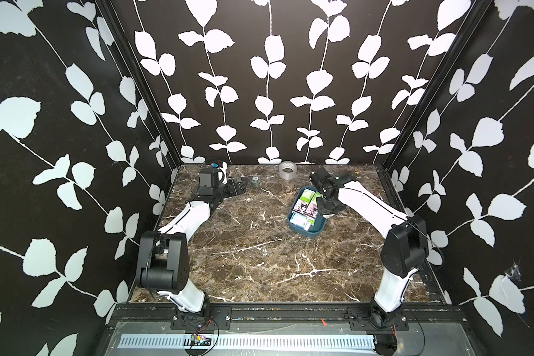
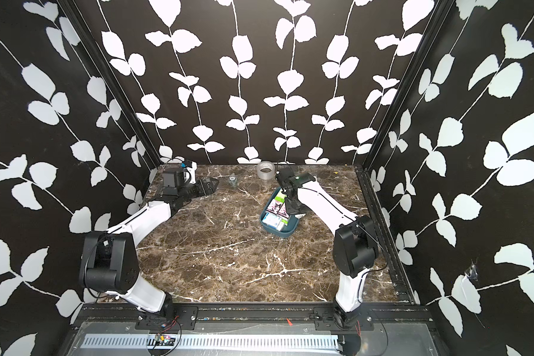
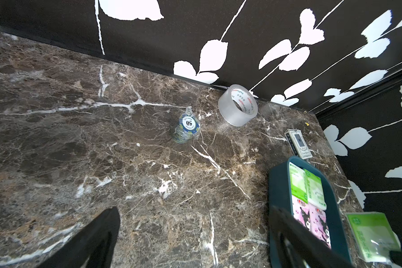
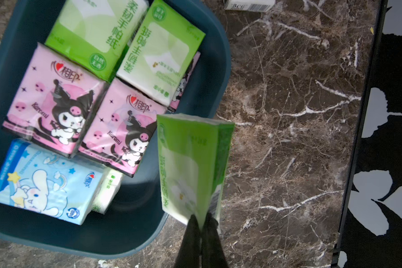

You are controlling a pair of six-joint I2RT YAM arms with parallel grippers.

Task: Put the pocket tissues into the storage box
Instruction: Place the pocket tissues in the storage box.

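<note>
The gap beside the pink packs is empty. My right gripper should next move the lime-green pack over the rim of the storage box, lower it into that gap and let go of it.
The teal storage box (image 1: 305, 230) sits right of the table's middle. Several pocket tissues lie flat in it: lime-green packs (image 4: 91, 30) at one end, pink cartoon packs (image 4: 54, 99) in the middle and a blue pack (image 4: 44, 183) at the other end. My right gripper (image 4: 202, 222) is shut on the edge of another green pack (image 4: 190, 167). That pack hangs on edge over the box's rim (image 4: 116, 249), on the side towards the right wall. My left gripper (image 3: 195, 243) stands open and empty, high over bare table at the back left, far from the box (image 3: 276, 185).
A silver-grey tape roll (image 1: 287, 169) stands by the back wall. A wrapped stack of poker chips (image 3: 186, 126) lies between it and my left gripper. A small white card box (image 3: 298, 143) lies behind the storage box. Patterned walls close in three sides.
</note>
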